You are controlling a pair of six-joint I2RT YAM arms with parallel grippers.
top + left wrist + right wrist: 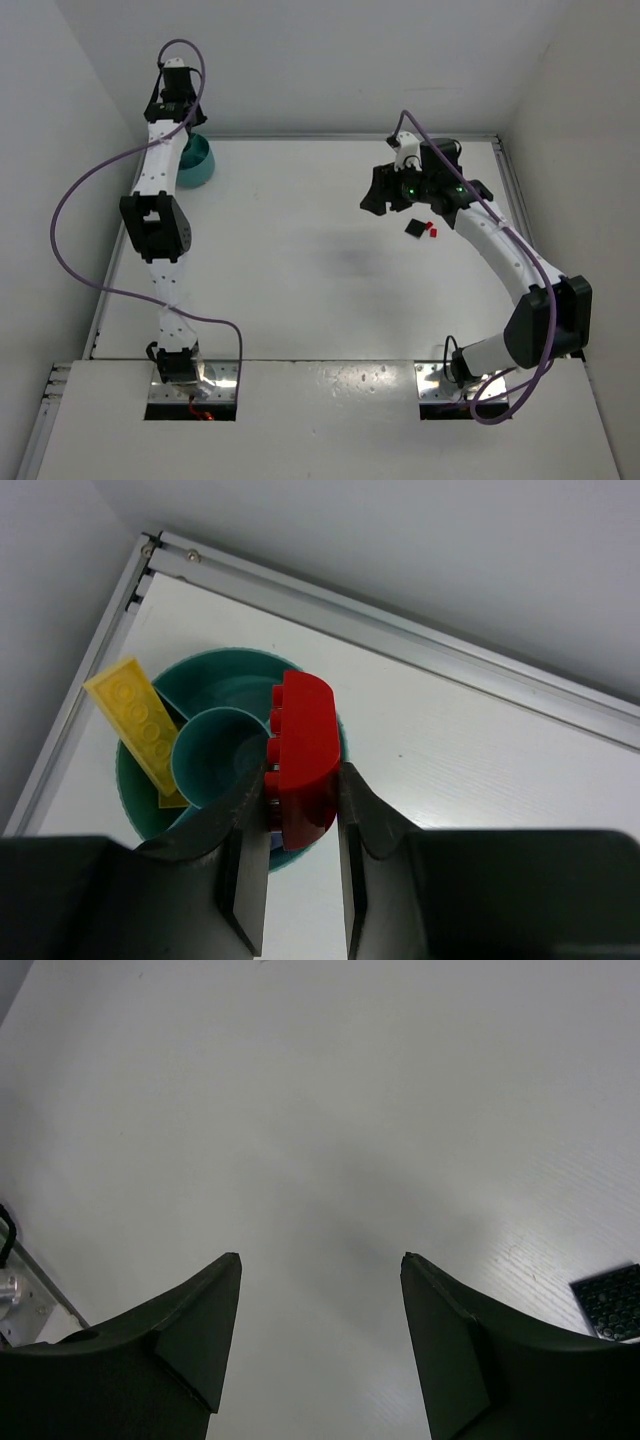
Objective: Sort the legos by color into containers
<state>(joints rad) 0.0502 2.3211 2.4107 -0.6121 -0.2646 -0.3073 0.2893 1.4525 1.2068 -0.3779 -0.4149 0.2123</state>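
Note:
The bowl's section across the bowl's central ring point(201, 151) from the yellow plate is below, so the left gripper needs to lower next and release the red lego there, away from yellow.
My left gripper point(303, 780) is shut on a red lego point(303, 742) with a rounded top and holds it over the right rim of the teal bowl point(135, 780), whose compartments are the containers. A yellow lego plate point(135, 718) leans in the bowl's left compartment, beside the central ring point(205, 742). In the top view the left gripper point(183, 118) hangs above the bowl point(198, 160) at the back left. My right gripper point(320, 1260) is open over bare table, with a black lego point(612, 1302) to its right. On the table, the black lego point(412, 228) and a small red lego point(433, 231) lie just below the right gripper point(385, 195).
The metal rail point(400, 630) of the table's back edge runs just behind the bowl, with white walls close at the back and left. The left arm's purple cable point(70, 200) loops out over the left side.

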